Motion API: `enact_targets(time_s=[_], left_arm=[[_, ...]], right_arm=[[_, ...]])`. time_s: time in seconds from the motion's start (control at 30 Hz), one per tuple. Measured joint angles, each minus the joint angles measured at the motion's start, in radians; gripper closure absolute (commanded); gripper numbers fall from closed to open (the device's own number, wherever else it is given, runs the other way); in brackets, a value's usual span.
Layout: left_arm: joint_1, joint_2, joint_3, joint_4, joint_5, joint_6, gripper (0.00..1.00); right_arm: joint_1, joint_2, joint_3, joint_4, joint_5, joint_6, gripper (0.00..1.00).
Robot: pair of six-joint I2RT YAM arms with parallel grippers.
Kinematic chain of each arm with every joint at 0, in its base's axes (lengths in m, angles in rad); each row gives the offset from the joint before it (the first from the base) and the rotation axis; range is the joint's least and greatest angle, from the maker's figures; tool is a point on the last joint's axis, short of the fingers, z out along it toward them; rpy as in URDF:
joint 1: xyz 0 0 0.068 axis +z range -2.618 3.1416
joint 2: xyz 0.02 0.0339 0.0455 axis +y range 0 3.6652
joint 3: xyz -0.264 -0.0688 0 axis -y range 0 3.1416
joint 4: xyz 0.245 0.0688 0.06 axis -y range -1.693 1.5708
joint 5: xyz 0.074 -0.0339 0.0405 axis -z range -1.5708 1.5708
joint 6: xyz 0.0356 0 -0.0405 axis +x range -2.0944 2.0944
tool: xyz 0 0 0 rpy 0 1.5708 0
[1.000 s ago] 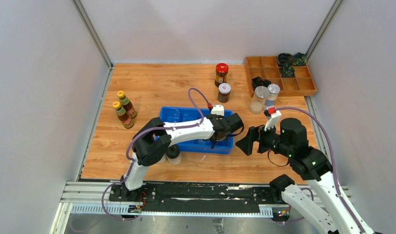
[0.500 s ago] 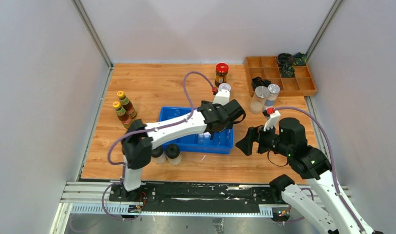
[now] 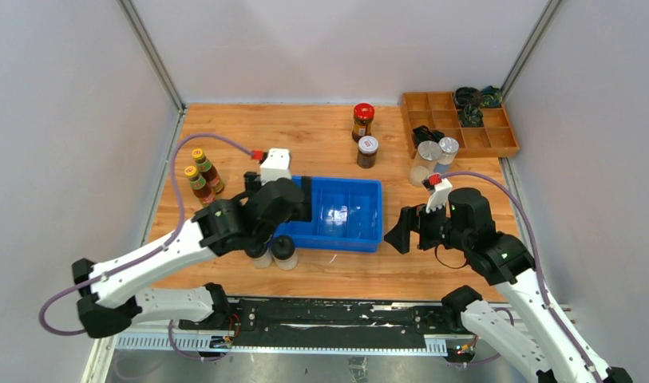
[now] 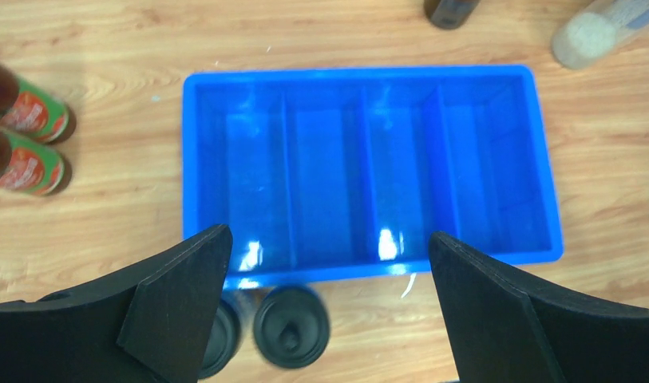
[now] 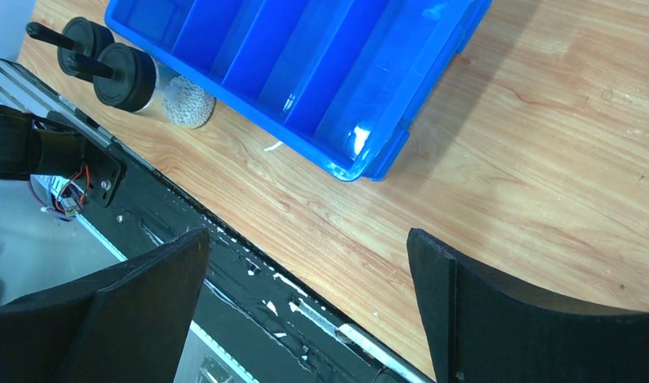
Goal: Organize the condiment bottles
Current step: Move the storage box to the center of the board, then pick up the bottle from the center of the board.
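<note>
The rim of the black shaker lid by the bin's corner [image 3: 257, 250] [image 4: 222, 341] lies below and back, so my open left gripper goes back and down around it next.
The empty blue bin [image 3: 341, 214] sits mid-table with my left gripper [image 3: 289, 209] above its left end, open and holding nothing [image 4: 327, 236]. Two black-lidded shakers [image 3: 285, 251] [image 4: 290, 327] stand against the bin's near side. Two yellow-capped sauce bottles [image 3: 203, 179] [image 4: 21, 144] stand to the left. At the back are the red-lidded jar [image 3: 362, 121] and a dark jar [image 3: 367, 151]. Two silver-lidded jars [image 3: 434, 155] stand to the right. My right gripper [image 3: 401, 231] [image 5: 307, 235] hangs open and empty off the bin's right end.
A wooden compartment tray [image 3: 496, 144] with black and green coiled items sits at the back right corner. White walls close the table on three sides. The black rail [image 5: 249, 303] with the arm bases runs along the near edge.
My left arm has swung from the bin's right end back to its left end, and its jaws have opened wider. The right arm has barely moved.
</note>
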Motion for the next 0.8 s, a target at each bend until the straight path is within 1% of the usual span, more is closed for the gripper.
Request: enact_targets(time_s=[0.13,0.23,0.3,0.4,0.5,0.67,0.8], left_arm=[[0.0,-0.183,-0.15,-0.035,0.019,-0.047,0.01],[0.0,-0.243,-0.206,-0.076,0.025,-0.094,0.01],[0.0,-0.26,-0.238,-0.102,0.024,-0.131,0.03],[0.0,-0.277,-0.298,-0.157,0.014,-0.219,0.0],[0.0,-0.307,-0.348,-0.224,0.001,-0.327,0.0],[0.001,-0.329,-0.38,-0.301,-0.01,-0.452,0.0],[0.008,-0.322,-0.388,-0.336,0.0,-0.522,0.0]], right_arm=[[0.0,0.024,-0.015,0.008,-0.006,0.0,0.0],[0.0,0.039,-0.031,0.014,-0.008,0.0,0.0],[0.0,0.05,-0.042,0.021,-0.009,0.0,0.0],[0.0,0.066,-0.053,0.034,-0.011,0.0,0.0],[0.0,0.068,-0.055,0.039,-0.016,0.0,0.0],[0.0,0.067,-0.056,0.044,-0.019,0.0,0.0],[0.0,0.066,-0.056,0.044,-0.024,0.0,0.0]])
